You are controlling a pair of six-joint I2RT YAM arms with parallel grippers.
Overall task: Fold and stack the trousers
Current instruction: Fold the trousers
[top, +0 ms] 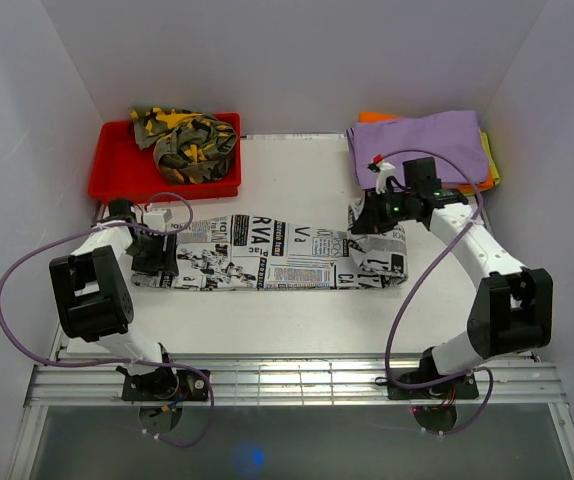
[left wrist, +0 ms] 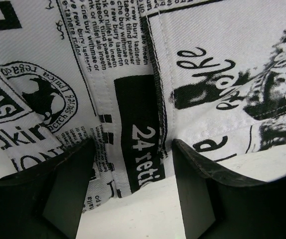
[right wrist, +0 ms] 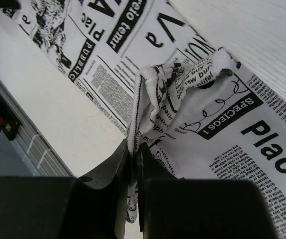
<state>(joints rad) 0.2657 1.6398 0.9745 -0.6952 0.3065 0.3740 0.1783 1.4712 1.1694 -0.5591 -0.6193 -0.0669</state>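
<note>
The held end of the trousers should go to the left in the top view with my right gripper, to the trousers' flat middle. My right gripper should lower the end there and let go.
The white newspaper-print trousers [top: 267, 262] lie stretched left to right across the table. My left gripper [top: 155, 258] is down at their left end and stands open. In the left wrist view the cloth's edge [left wrist: 138, 164] lies between its two black fingers [left wrist: 68, 189], which are set wide apart. My right gripper [top: 365, 215] is shut on the right end. There a bunched fold of printed cloth [right wrist: 183, 94] rises from between the closed fingertips [right wrist: 125, 159]. A second pair, the camouflage trousers [top: 192, 140], lies crumpled in the red tray [top: 117, 170].
A purple cloth [top: 417, 145] lies folded at the back right on orange and yellow pieces. White walls close in the table [top: 287, 180] on three sides. A slatted metal rail [top: 297, 380] runs along the near edge by the arm bases.
</note>
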